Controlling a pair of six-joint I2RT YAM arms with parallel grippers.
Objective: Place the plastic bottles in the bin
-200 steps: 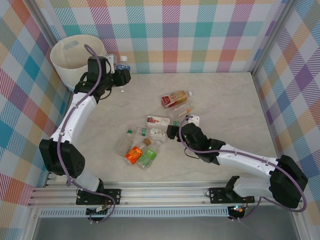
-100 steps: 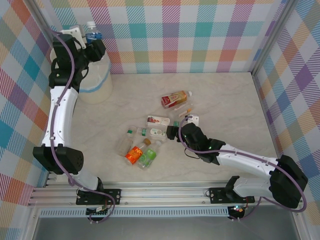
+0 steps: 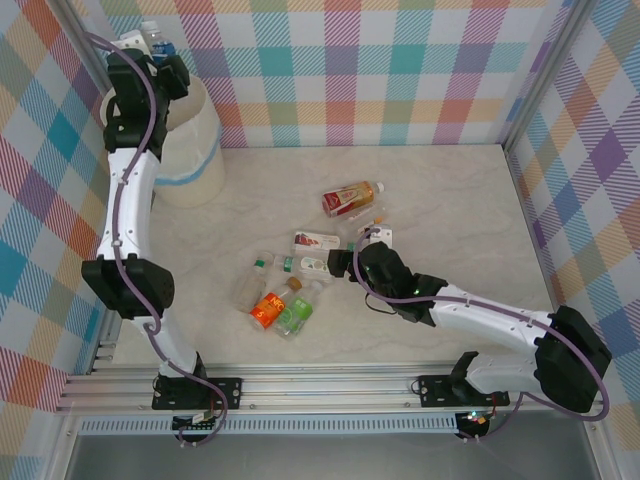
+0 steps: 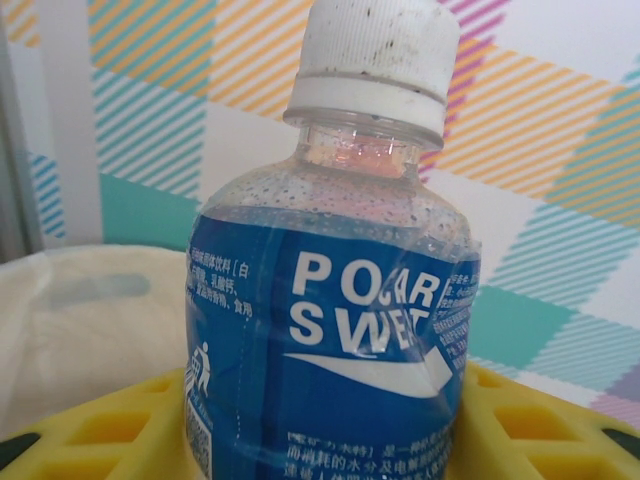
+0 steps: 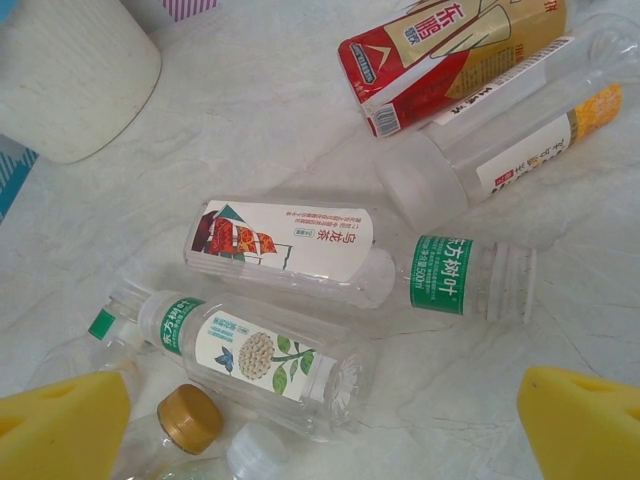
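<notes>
I need to swing my left gripper toward the wall corner next, so that the bottle is centred over the bin's opening [image 3: 184, 104] [image 4: 95, 335], which is below the gripper. I need to let go of the bottle there.
My left gripper [image 3: 150, 50] is shut on an upright plastic bottle [image 4: 330, 330] with a blue label and a white cap, held between the yellow pads [image 4: 100, 430]. It hangs high over the back rim of the cream-white bin [image 3: 195, 135]; the bin's inside [image 4: 80, 320] shows behind the bottle. My right gripper [image 3: 345, 262] stands open just above the heap of bottles lying mid-table. A flower-labelled bottle [image 5: 250, 355] lies between its yellow fingertips [image 5: 60, 420]. Beyond it lies a red-and-white-labelled bottle [image 5: 285, 240] with a green band [image 5: 445, 275].
A red-labelled bottle [image 3: 350, 198] and a clear one [image 5: 510, 130] lie behind the heap. An orange-labelled bottle [image 3: 270, 305] and a green-labelled one [image 3: 297, 312] lie at its front left. Checked walls close the table in on three sides.
The left arm has lifted the blue-labelled bottle from beside the bin to high over its back rim. The right gripper has crept slightly left over the heap, still open.
</notes>
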